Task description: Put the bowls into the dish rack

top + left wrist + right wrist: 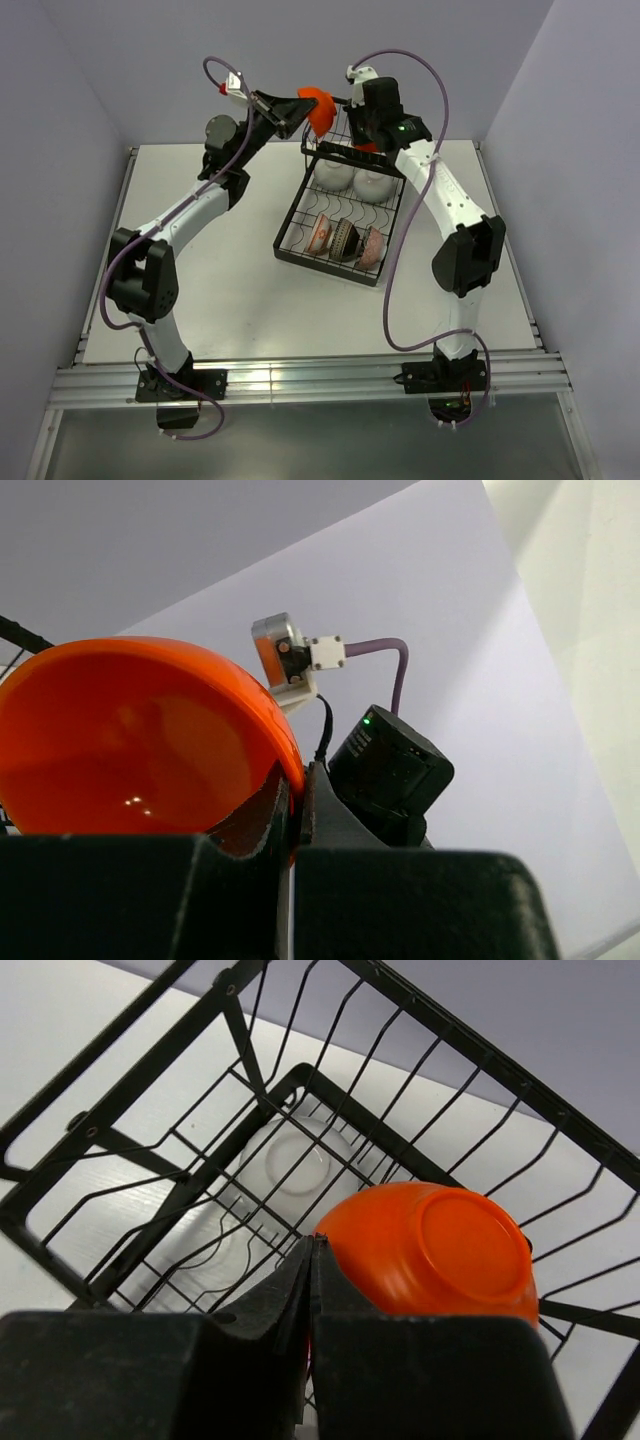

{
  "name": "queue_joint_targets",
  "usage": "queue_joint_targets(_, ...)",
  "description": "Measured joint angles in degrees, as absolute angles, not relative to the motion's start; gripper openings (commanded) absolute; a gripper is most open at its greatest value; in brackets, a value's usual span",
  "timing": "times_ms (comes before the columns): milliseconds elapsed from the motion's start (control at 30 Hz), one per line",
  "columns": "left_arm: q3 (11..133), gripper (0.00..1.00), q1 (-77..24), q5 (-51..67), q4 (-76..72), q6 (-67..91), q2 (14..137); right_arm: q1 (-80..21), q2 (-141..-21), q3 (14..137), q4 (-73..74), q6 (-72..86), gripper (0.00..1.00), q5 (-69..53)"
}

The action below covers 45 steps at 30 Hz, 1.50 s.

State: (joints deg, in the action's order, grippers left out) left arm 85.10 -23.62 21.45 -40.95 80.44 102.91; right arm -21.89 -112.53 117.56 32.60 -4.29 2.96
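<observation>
My left gripper goes down toward the right in the top view next and will hand its bowl to my right gripper, which is already working at the basket point(340, 128) where the other orange bowl lies.
My left gripper point(300, 106) is shut on the rim of a glossy orange-red bowl point(319, 108) and holds it in the air over the far left corner of the black wire dish rack point(292, 212). In the left wrist view the bowl point(130, 740) fills the left, and its rim is pinched between my fingers point(297, 805). My right gripper point(313, 1260) is shut and empty next to a second orange-red bowl point(440, 1250), upside down in the raised basket point(368, 147). Two white bowls point(333, 175) and three patterned bowls point(345, 240) sit in the lower tray.
The rack stands at the middle back of the white table point(200, 300). Its raised basket wires point(200, 1175) surround my right gripper, with a white bowl point(295, 1160) below. The right arm's wrist point(390, 770) is close beside the left gripper. Purple-grey walls enclose the table.
</observation>
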Motion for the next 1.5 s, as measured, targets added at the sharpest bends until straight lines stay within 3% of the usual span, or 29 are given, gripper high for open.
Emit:
queue_joint_targets(100, 85.1, 0.00, -24.6, 21.0, -41.0, 81.7, 103.0, -21.9, -109.8, 116.3, 32.7, -3.4, 0.23, 2.2)
queue_joint_targets(133, 85.1, 0.00, -24.9, 20.9, -41.1, 82.1, 103.0, -21.9, -108.8, 115.9, 32.7, -3.2, 0.34, 2.1)
queue_joint_targets(233, 85.1, 0.00, -26.0, 20.5, -41.6, 83.4, 103.5, -21.7, -104.4, 115.5, 32.6, -2.5, 0.46, 2.0)
queue_joint_targets(400, 85.3, 0.00, -27.0, 19.6, -42.6, 85.1, 106.0, -20.5, -96.9, 115.4, 31.2, -2.4, 0.47, 1.9)
queue_joint_targets(467, 85.8, 0.00, -27.3, 19.5, -42.7, 85.3, 107.5, -19.0, -94.9, 115.4, 30.7, -2.0, 0.54, 0.1)
queue_joint_targets(500, 86.1, 0.00, -27.4, 19.4, -42.6, 85.3, 108.3, -17.9, -94.0, 115.2, 30.5, -1.7, 0.73, -1.9)
queue_joint_targets(533, 86.3, 0.00, -27.5, 19.3, -42.6, 85.3, 108.8, -16.7, -93.3, 114.7, 30.1, -1.2, 0.86, -3.8)
queue_joint_targets(600, 86.7, 0.00, -27.6, 19.1, -42.5, 85.3, 109.9, -15.0, -92.3, 113.1, 29.8, -1.7, 1.00, -8.1)
queue_joint_targets(1033, 87.1, 0.00, -27.5, 19.2, -41.7, 87.3, 110.2, -11.6, -93.5, 110.6, 32.3, -4.4, 1.00, -36.3)
queue_joint_targets(1500, 87.1, 0.00, -27.5, 20.1, -41.3, 88.0, 108.6, -14.5, -99.3, 114.5, 36.3, -11.2, 1.00, -32.8)
